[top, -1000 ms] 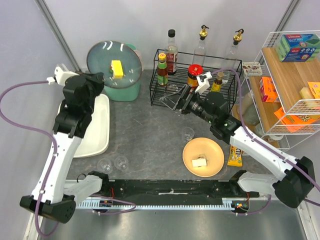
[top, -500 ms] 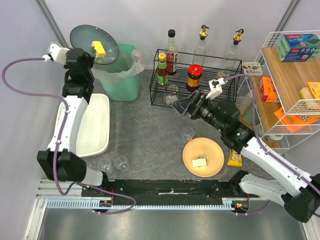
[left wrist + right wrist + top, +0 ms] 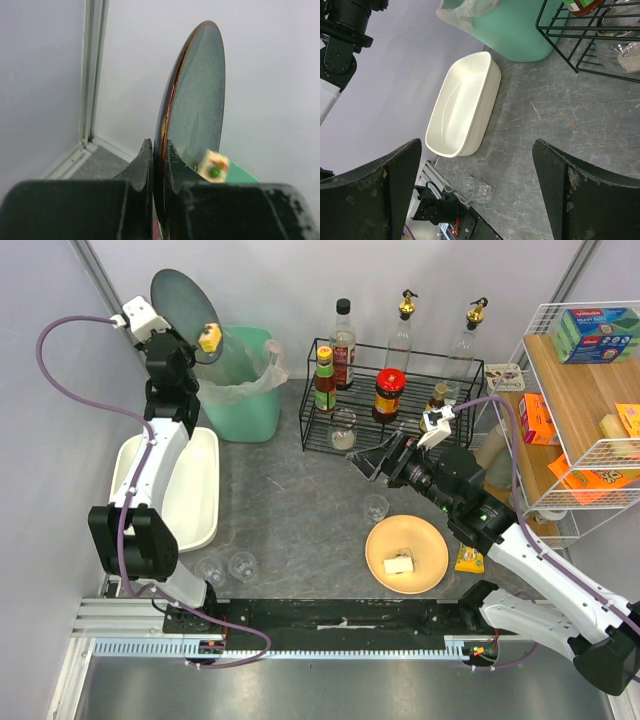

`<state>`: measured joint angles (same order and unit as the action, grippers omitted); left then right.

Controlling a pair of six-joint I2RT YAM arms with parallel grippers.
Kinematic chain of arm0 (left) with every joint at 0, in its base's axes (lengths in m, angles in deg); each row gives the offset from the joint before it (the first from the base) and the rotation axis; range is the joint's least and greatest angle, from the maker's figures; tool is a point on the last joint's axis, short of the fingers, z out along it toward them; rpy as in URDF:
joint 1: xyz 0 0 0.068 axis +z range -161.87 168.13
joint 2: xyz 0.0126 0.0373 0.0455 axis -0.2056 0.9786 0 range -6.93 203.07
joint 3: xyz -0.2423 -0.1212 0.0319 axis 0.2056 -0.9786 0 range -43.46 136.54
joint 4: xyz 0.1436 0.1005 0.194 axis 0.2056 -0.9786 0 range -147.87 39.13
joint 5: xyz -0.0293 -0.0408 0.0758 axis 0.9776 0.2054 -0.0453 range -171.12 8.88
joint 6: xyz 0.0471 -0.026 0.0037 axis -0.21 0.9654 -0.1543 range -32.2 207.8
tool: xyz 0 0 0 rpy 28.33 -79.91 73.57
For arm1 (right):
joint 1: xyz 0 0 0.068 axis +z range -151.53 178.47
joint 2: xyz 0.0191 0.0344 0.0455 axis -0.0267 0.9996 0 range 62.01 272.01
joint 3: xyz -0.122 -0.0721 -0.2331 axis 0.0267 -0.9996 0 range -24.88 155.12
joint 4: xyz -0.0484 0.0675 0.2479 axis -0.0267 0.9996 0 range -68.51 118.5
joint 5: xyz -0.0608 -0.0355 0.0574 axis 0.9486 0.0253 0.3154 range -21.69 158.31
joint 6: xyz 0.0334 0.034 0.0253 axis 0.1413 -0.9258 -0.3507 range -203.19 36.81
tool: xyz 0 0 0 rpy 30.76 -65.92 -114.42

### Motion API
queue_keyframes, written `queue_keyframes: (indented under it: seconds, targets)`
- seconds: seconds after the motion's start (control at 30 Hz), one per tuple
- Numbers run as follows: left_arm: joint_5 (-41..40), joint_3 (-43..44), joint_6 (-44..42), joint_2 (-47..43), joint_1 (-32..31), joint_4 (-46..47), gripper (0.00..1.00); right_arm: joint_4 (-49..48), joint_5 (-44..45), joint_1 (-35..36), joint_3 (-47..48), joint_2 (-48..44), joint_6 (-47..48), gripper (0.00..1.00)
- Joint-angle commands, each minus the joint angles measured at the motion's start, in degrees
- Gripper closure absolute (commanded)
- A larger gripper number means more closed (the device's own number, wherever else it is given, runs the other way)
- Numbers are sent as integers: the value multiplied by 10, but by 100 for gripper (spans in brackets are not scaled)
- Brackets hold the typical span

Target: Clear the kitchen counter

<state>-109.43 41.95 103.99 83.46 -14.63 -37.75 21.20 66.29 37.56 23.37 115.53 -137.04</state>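
Observation:
Food is sliding off, so my left gripper should next bring the plate back and down to the white tub's far end [image 3: 200, 469] and release it.
My left gripper [image 3: 172, 332] is shut on the rim of a dark grey-green plate [image 3: 178, 300], tilted nearly on edge above the green bin [image 3: 245, 385]. A yellow food piece [image 3: 209, 338] slides at the plate's lower edge over the bin; it also shows in the left wrist view [image 3: 214, 167], beside the plate [image 3: 197, 115]. My right gripper [image 3: 368, 462] is open and empty above the dark grey stone counter [image 3: 290, 510], in front of the wire rack. A yellow plate [image 3: 407, 554] with a food piece [image 3: 398, 564] lies on the counter.
A white tub [image 3: 190, 490] lies at the left, also in the right wrist view [image 3: 465, 105]. Two small glasses [image 3: 225, 567] stand near the front edge, another glass [image 3: 375, 507] by the yellow plate. A black wire rack [image 3: 390, 400] holds bottles. A shelf [image 3: 585, 390] stands right. A snack packet [image 3: 470, 550] lies beside the yellow plate.
My left gripper has moved and tipped the dark plate from flat to nearly on edge, and the yellow food has slid to its lower edge. My right gripper has pulled back from the rack.

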Motion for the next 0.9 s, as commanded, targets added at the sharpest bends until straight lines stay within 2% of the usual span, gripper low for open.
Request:
queue_keyframes:
  seconds: [0.0,0.13,0.33,0.6,0.73,0.87]
  targets:
    - [3,9,-132,-17,-7,248,98,-4,9,-2,0,-2,13,2]
    - [-7,-4,-182,-14,-11,270,99,-4,11,-2,-3,1,15,2]
    - [-63,0,-181,-35,-11,255,98,-3,8,-2,-1,7,15,2]
    - [-113,14,-101,-122,-11,92,98,-3,6,-2,3,12,17,2]
    - [-144,-11,-26,-187,-8,-18,98,-3,3,-2,2,12,18,2]
    - [-177,-62,13,-255,-4,-92,98,-1,-3,-2,1,8,21,2]
